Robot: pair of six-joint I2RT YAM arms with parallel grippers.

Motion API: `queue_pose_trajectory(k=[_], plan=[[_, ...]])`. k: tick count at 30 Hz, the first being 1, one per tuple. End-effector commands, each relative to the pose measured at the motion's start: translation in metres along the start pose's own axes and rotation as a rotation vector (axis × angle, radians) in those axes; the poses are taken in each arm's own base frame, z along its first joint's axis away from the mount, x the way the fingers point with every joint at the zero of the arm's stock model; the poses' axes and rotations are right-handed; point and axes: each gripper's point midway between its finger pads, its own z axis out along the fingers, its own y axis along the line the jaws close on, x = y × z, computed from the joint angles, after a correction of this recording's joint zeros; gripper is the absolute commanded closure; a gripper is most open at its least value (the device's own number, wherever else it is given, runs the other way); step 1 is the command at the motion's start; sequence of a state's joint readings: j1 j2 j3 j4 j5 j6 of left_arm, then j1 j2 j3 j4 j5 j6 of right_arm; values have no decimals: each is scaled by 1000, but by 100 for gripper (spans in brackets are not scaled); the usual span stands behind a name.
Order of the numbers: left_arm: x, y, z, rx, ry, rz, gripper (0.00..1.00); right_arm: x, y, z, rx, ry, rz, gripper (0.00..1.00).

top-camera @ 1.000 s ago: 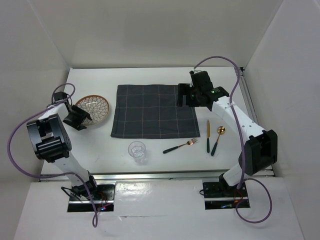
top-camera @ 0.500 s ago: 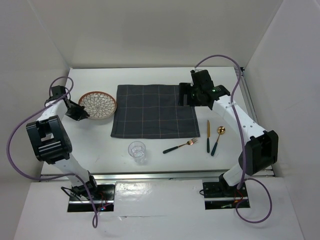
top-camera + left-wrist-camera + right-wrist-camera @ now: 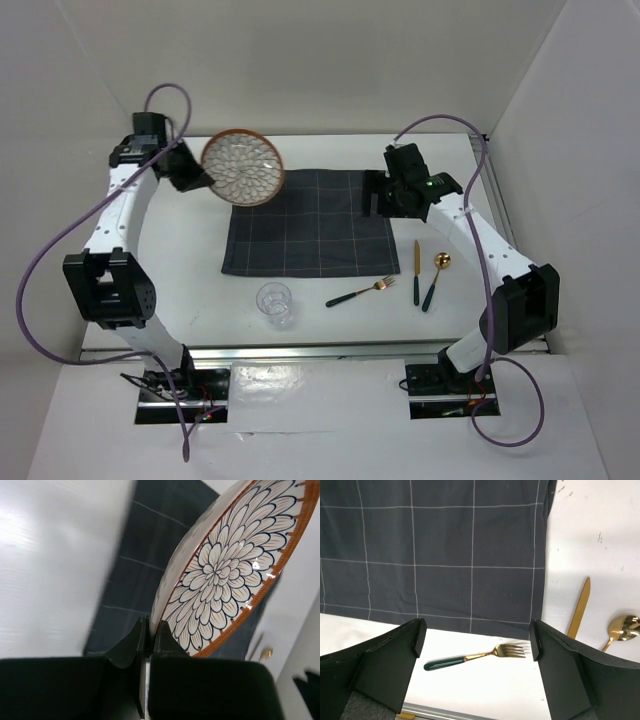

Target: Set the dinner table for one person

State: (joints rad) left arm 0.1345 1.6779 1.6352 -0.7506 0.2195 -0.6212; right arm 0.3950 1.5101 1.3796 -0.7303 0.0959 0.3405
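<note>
I will next move my left gripper to the right in the top view, lower the plate [image 3: 242, 167] onto the middle of the placemat [image 3: 308, 222] and let go of the plate's rim, because that spot is bare.
My left gripper [image 3: 192, 177] is shut on the rim of a flower-patterned plate [image 3: 242, 167] with an orange edge, held tilted in the air over the far left corner of the dark checked placemat [image 3: 308, 222]. In the left wrist view the plate [image 3: 225, 575] stands on edge between my fingertips [image 3: 165, 632]. My right gripper [image 3: 372, 193] hangs open above the placemat's right edge, holding nothing. On the white dinner table [image 3: 180, 290] lie a gold fork [image 3: 360, 291], a gold knife [image 3: 417, 270] and a gold spoon [image 3: 434, 279], all with dark green handles. The fork [image 3: 476, 657] shows between my right fingers.
A clear glass [image 3: 275, 302] stands on the table near the front edge, below the placemat. A silver rail [image 3: 320, 349] runs along the near edge and another along the right side. White walls enclose the table on three sides.
My left gripper closed on the plate's rim, lifted it off the table at the left and carried it up and right over the placemat's corner. The right arm barely shifted.
</note>
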Motion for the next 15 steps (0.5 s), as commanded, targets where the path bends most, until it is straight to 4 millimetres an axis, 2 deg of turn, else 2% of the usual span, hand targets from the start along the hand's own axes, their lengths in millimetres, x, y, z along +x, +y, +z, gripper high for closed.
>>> queue_pose_trajectory(k=[1,3,4,8,9,11,12,13,15], plan=[[34,-83,-9,231,120,157,100,-2,-10,-13,33,-23,8,3],[45,-99,1,266,152,186,100,-4,-16,-18,50,-23,15,3],[60,-111,12,291,202,185,100,-6,-19,-26,51,-37,15,3],[93,-142,37,361,282,223,100,-4,-35,-30,65,-47,46,3],[101,-140,52,345,313,220,100,-4,-30,-34,36,-48,47,3],[110,-139,60,338,347,220,100,-3,-37,-37,41,-42,54,3],[108,-142,61,349,335,224,100,-1,-38,-37,44,-34,54,3],[113,-136,71,337,350,219,100,0,-42,-38,53,-26,51,3],[116,-135,84,345,358,218,100,-2,-45,-41,56,-37,49,3]])
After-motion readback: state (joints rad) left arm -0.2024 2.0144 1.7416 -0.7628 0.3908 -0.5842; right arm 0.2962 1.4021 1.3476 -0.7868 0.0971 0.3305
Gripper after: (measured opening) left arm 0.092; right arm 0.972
